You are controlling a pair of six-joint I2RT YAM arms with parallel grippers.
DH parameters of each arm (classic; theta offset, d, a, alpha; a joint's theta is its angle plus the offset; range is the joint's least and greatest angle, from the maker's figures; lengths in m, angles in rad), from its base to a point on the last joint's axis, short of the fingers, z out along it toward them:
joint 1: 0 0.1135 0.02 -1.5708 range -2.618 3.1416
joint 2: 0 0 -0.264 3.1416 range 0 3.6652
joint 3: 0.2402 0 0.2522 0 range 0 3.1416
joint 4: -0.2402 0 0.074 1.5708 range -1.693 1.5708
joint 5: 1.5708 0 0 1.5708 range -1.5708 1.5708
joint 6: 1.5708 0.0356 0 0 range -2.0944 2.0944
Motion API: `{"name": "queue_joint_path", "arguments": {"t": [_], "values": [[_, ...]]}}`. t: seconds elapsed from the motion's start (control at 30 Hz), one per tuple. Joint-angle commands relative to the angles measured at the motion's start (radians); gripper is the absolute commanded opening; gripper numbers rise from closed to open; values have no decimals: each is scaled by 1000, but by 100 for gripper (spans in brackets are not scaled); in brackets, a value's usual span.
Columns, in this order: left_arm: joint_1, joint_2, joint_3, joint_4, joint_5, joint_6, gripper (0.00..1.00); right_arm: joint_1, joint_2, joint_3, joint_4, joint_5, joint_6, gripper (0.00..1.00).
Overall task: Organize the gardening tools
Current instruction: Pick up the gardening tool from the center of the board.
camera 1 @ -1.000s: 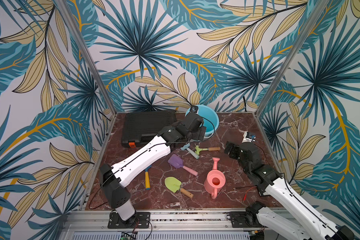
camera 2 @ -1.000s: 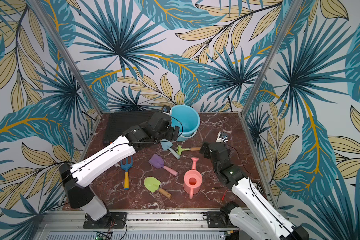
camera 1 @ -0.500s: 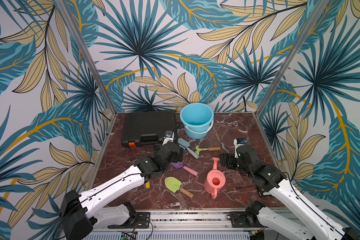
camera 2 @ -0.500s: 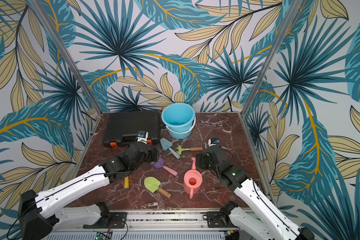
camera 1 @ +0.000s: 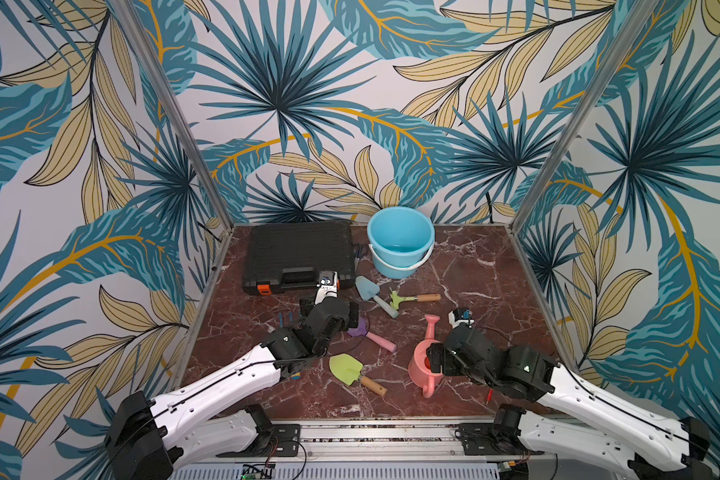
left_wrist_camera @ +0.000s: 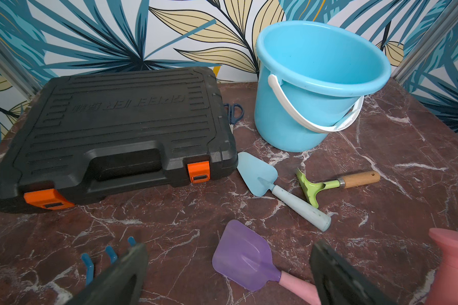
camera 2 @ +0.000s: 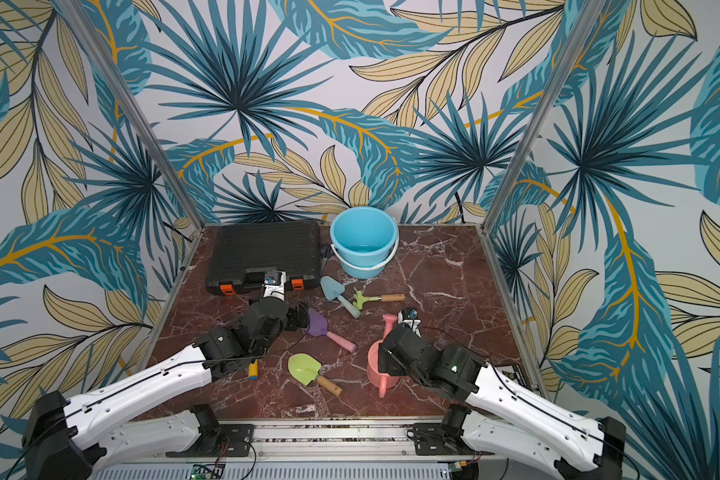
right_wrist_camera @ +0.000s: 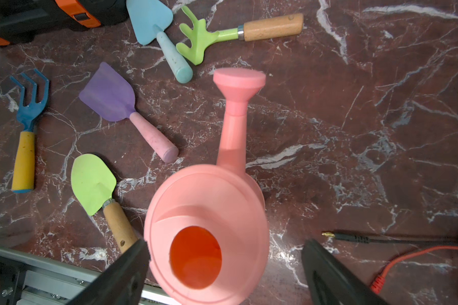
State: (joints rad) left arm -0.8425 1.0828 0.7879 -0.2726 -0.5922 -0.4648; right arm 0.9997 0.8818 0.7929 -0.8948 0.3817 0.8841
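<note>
I will move my right gripper back and down past the watering can's rim and close it on the watering can's handle (camera 1: 429, 388), because that handle sticks out toward the front bar.
The pink watering can (right_wrist_camera: 209, 206) stands at the front right of the marble table (camera 1: 474, 291). My right gripper (right_wrist_camera: 226, 245) hangs open over it, one finger beside its rim, the other well apart. My left gripper (left_wrist_camera: 229, 253) is open and raised, with the purple scoop (left_wrist_camera: 242, 257) well below its fingers, untouched. The blue fork (right_wrist_camera: 29, 105) lies left of the scoop. The green shovel (right_wrist_camera: 93, 182) rests nearer the front. The light blue trowel (left_wrist_camera: 257, 174) and green rake (left_wrist_camera: 311, 188) lie by the bucket. In both top views the left arm hides most of the fork.
A black ribbed case (camera 1: 300, 253) with orange latches sits at the back left. A light blue bucket (camera 1: 400, 241) stands beside it, with scissors (left_wrist_camera: 233, 112) between them. Red and black cables (right_wrist_camera: 407, 253) trail at the front right. A metal rail (right_wrist_camera: 37, 277) runs along the front edge.
My left arm has drawn back from the bucket and come down over the purple scoop. My right gripper has moved forward and left, from the back right to above the watering can.
</note>
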Motion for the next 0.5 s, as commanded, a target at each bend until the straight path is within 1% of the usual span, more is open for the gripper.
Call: {"name": "queue_joint_path", "arguments": {"t": [0.0, 0.2, 0.33, 0.4, 0.47], "values": [[5, -8, -8, 36, -18, 0, 100, 67, 69, 14, -53, 80, 93, 99], [5, -42, -25, 36, -26, -3, 100, 109, 181, 5, -59, 88, 124, 98], [5, -51, -32, 45, -19, -3, 100, 129, 203, -20, -44, 95, 143, 92], [5, -50, -33, 44, -17, -3, 100, 132, 213, -30, -41, 96, 147, 91], [5, -50, -34, 45, -18, -3, 100, 139, 222, -28, -55, 109, 156, 93]]}}
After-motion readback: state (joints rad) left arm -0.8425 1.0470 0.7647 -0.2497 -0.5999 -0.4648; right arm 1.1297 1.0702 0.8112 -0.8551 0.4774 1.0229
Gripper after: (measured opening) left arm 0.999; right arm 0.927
